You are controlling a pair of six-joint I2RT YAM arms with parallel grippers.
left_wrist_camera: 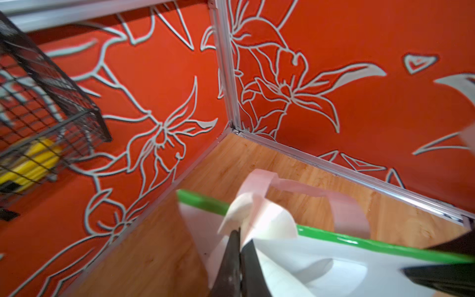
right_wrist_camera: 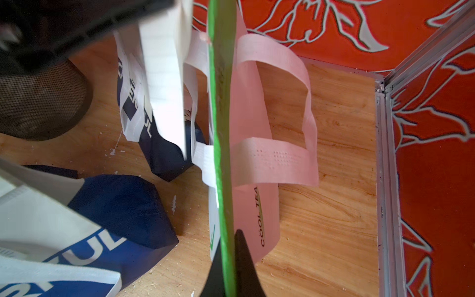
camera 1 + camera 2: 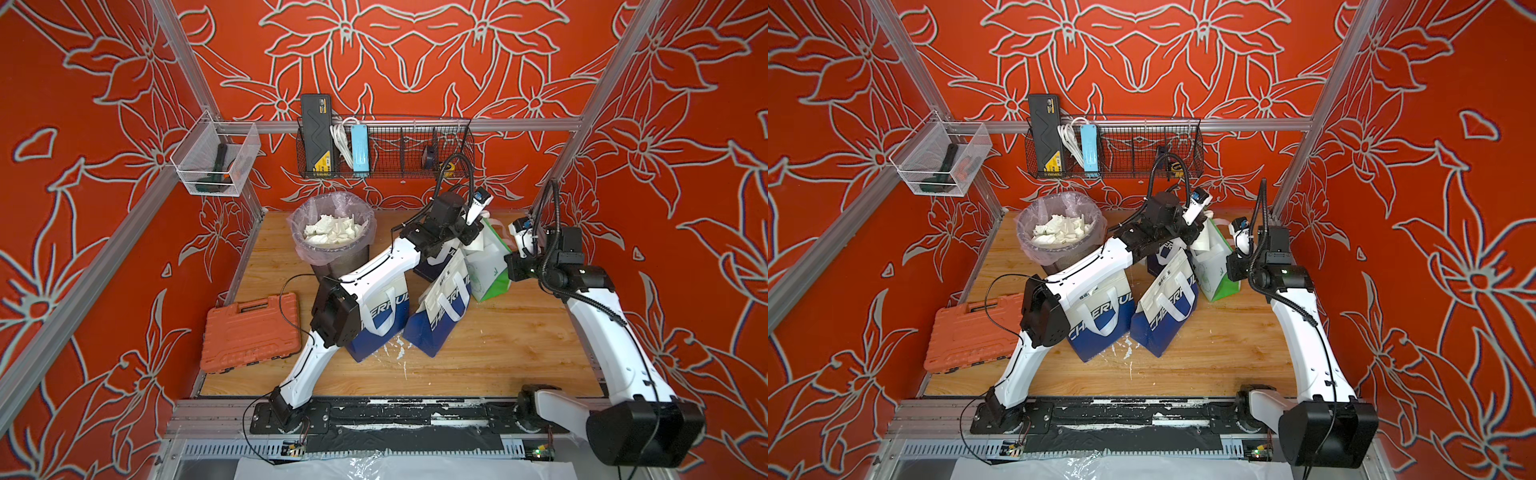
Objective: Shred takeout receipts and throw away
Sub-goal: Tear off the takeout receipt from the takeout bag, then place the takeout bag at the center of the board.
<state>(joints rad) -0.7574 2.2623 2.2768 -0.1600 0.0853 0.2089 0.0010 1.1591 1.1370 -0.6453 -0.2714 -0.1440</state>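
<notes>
The left gripper holds the receipt [image 2: 164, 77], so the right gripper needs to gently move the bag's rim outward to the bare wood by the back wall [image 2: 282, 91] and let it go.
A white takeout receipt [image 1: 259, 221] with faint grey lines curls out of the mouth of a green-and-white bag [image 3: 490, 282] at the back right of the table. My left gripper [image 1: 239, 235] is shut on the receipt just above the bag's green rim [image 1: 334, 239]. In the right wrist view the receipt [image 2: 164, 77] hangs as a long slip beside the bag. My right gripper [image 2: 228, 239] is shut on the green rim [image 2: 222, 102], and the bag's pale handle [image 2: 277, 159] loops off to one side. In both top views the two grippers meet over this bag [image 3: 1217, 282].
A lined mesh bin [image 3: 332, 232] holding torn white paper stands at the back left. Three blue-and-white bags [image 3: 382, 320] [image 3: 440, 316] stand mid-table under my left arm. An orange tool case [image 3: 251, 332] lies at the left. A wire basket [image 3: 386, 149] hangs on the back wall.
</notes>
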